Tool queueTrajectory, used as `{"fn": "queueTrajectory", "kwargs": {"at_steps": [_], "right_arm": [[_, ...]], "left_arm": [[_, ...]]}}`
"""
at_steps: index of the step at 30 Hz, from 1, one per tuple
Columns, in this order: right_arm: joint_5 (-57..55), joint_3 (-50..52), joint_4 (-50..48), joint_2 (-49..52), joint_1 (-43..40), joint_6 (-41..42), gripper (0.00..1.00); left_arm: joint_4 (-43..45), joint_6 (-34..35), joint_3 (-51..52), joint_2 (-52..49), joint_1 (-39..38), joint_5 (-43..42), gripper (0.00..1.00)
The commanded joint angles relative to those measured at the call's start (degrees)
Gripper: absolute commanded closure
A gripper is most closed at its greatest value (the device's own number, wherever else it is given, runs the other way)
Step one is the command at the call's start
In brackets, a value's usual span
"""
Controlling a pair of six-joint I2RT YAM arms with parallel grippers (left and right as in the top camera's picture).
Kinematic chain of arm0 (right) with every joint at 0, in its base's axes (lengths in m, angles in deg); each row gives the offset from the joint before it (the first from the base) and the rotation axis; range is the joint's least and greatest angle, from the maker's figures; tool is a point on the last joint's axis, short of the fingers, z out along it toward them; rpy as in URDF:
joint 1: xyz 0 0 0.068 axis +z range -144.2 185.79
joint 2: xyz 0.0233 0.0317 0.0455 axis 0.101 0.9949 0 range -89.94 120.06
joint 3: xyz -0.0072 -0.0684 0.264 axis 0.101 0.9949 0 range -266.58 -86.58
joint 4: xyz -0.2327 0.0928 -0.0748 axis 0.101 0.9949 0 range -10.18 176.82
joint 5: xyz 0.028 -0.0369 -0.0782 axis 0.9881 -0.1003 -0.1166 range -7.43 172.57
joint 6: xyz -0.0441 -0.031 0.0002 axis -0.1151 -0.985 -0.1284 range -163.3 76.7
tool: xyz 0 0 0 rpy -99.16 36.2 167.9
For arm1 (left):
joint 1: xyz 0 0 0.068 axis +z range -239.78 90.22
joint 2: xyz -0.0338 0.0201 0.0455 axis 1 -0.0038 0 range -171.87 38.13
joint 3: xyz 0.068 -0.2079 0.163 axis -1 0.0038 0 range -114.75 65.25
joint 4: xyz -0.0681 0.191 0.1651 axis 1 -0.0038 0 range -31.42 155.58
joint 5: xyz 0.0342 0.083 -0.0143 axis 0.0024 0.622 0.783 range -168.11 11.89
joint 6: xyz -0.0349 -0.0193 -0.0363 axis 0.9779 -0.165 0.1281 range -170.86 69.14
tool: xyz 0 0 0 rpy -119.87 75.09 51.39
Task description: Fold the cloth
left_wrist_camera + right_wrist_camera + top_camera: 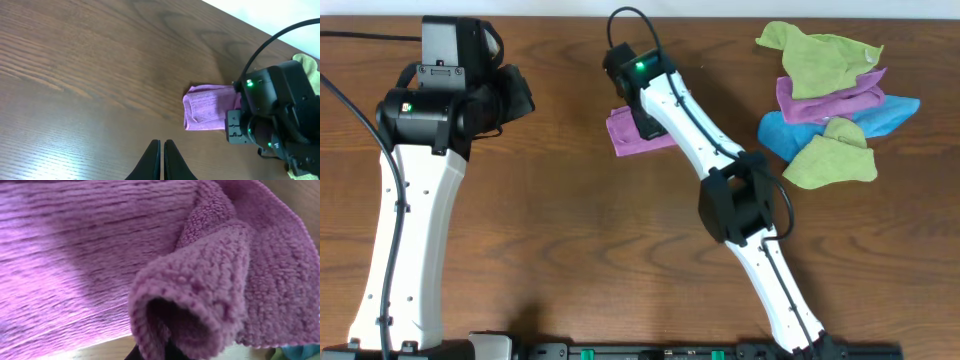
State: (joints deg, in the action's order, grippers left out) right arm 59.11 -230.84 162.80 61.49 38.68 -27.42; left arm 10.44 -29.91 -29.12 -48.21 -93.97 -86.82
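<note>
My right gripper carries the cloth's rolled edge across the cloth to the cloth's end nearest my left gripper next, then releases it.
The purple cloth (632, 137) lies folded small on the wooden table, partly under my right wrist. In the left wrist view the cloth (206, 107) is a small rectangle beside the right arm's black wrist. In the right wrist view the cloth (100, 255) fills the frame, and a rolled edge of it is pinched between my right gripper's fingers (160, 352). From overhead my right gripper (642, 120) sits on the cloth's right part. My left gripper (518, 95) is shut and empty (162, 150), above bare table to the left of the cloth. No white tag shows.
A pile of other cloths lies at the back right: a green one (810, 48), a purple one (830, 97), a blue one (885, 115) and a second green one (832, 160). Cables run at the back left.
</note>
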Motion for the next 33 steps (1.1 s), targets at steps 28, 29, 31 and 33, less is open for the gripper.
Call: {"fn": "queueTrajectory", "kwargs": {"at_steps": [28, 29, 31, 33], "right_arm": [[-13.3, -0.3, -5.4, -0.9, 11.2, -4.6, 0.99], [-15.8, -0.3, -5.6, -0.9, 11.7, -4.6, 0.99], [-19.7, -0.3, -6.2, -0.9, 12.8, -5.3, 0.99], [-18.7, -0.3, -7.1, -0.9, 13.7, -8.2, 0.99]], "left_arm": [[6.1, -1.7, -0.3, 10.6, 0.2, -1.4, 0.94], [6.1, -2.2, -0.3, 10.9, 0.2, -1.4, 0.94], [6.1, -2.4, -0.3, 11.1, 0.2, -1.4, 0.94], [6.1, -2.4, -0.3, 11.1, 0.2, -1.5, 0.94]]}}
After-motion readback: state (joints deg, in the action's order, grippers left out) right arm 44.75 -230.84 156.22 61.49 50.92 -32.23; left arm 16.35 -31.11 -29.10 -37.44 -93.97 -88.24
